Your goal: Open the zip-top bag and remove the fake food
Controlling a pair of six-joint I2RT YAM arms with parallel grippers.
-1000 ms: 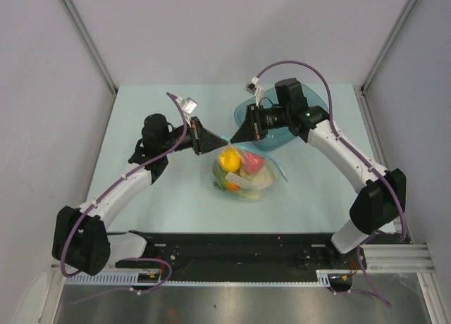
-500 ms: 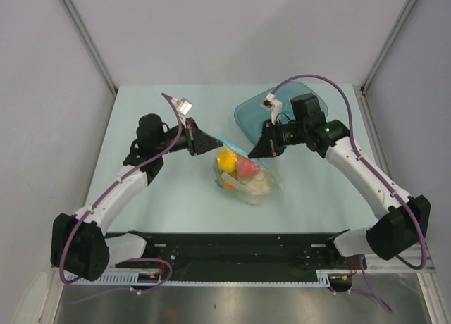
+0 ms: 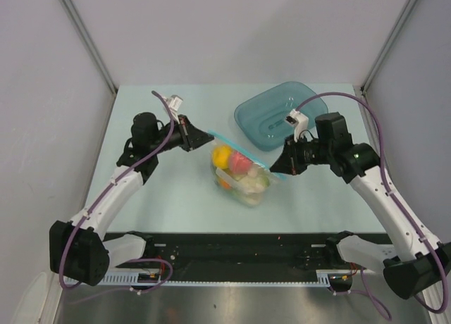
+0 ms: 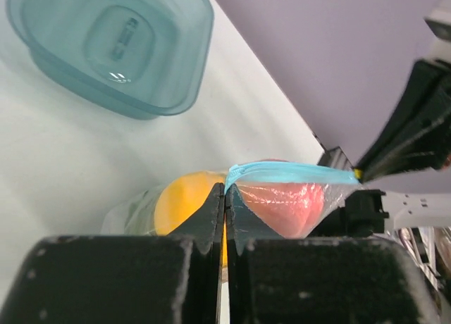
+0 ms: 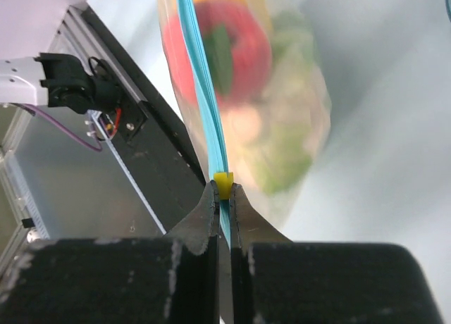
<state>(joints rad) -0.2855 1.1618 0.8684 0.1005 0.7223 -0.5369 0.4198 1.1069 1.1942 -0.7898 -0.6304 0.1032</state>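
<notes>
My right gripper should next move back slightly from my left gripper and only then let go of the small yellow zip slider (image 5: 223, 185), as a short piece of the bag's zip is still left beyond it.
The clear zip-top bag (image 3: 241, 172) hangs stretched between my two grippers above the table middle, its light blue zip strip (image 3: 243, 149) taut along the top. Inside lies the fake food: a yellow-orange fruit (image 3: 221, 156), a red piece (image 3: 240, 161), whitish and green pieces (image 3: 254, 185). My left gripper (image 3: 211, 136) is shut on the bag's left corner (image 4: 227, 185); the fruit (image 4: 182, 201) and red piece (image 4: 289, 204) show behind it. My right gripper (image 3: 274, 168) is shut on the small yellow zip slider (image 5: 223, 185) at the strip's right end (image 5: 204, 98).
A teal translucent tray (image 3: 278, 113) sits empty at the back right of the table, just behind my right arm; it also shows in the left wrist view (image 4: 113, 46). A black rail (image 3: 232, 248) runs along the near edge.
My right gripper has moved right and toward the near edge, off the tray, along the zip strip. My left gripper has shifted a little left. The bag is now stretched wider between them.
</notes>
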